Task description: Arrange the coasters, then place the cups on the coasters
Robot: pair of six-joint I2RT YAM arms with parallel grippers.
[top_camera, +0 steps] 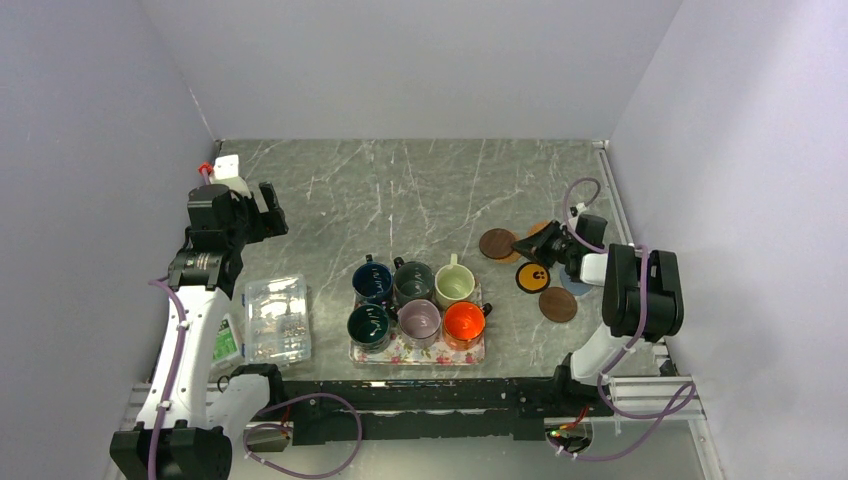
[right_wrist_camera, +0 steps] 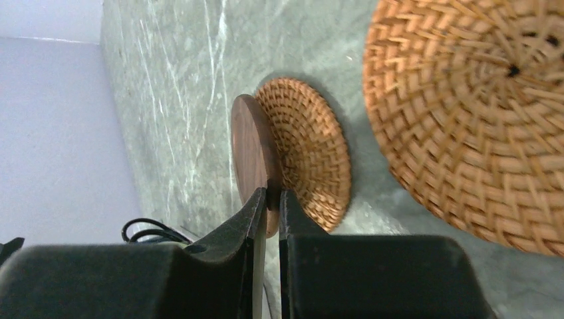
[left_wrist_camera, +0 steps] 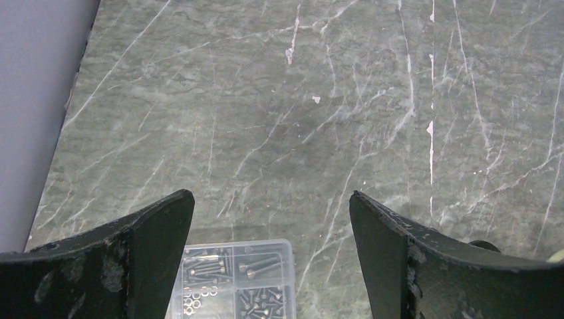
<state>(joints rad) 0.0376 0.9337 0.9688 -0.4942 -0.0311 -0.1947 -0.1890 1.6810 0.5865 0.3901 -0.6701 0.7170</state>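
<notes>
My right gripper carries the coaster outward next, left in the top view, to bare marble beyond the cups, then lowers and releases it.
Several cups stand on a floral tray (top_camera: 418,357): navy (top_camera: 372,281), dark green (top_camera: 413,282), cream (top_camera: 455,285), a second dark green (top_camera: 369,324), mauve (top_camera: 419,320) and orange (top_camera: 464,321). The coasters lie to its right. My right gripper (top_camera: 531,245) (right_wrist_camera: 273,193) is shut on the rim of a dark brown coaster (top_camera: 496,243) (right_wrist_camera: 249,149), which is tilted up over a tan woven coaster (right_wrist_camera: 309,153). Another woven coaster (right_wrist_camera: 479,106) lies close by. An orange coaster with a black rim (top_camera: 532,277) and another brown coaster (top_camera: 558,304) lie nearer. My left gripper (top_camera: 270,215) (left_wrist_camera: 273,199) hangs open with nothing between its fingers.
A clear plastic compartment box (top_camera: 276,318) (left_wrist_camera: 234,279) of screws lies left of the tray, below my left gripper. Grey walls close in the marble table on the left, back and right. The right arm's cable (top_camera: 575,195) loops near the right wall.
</notes>
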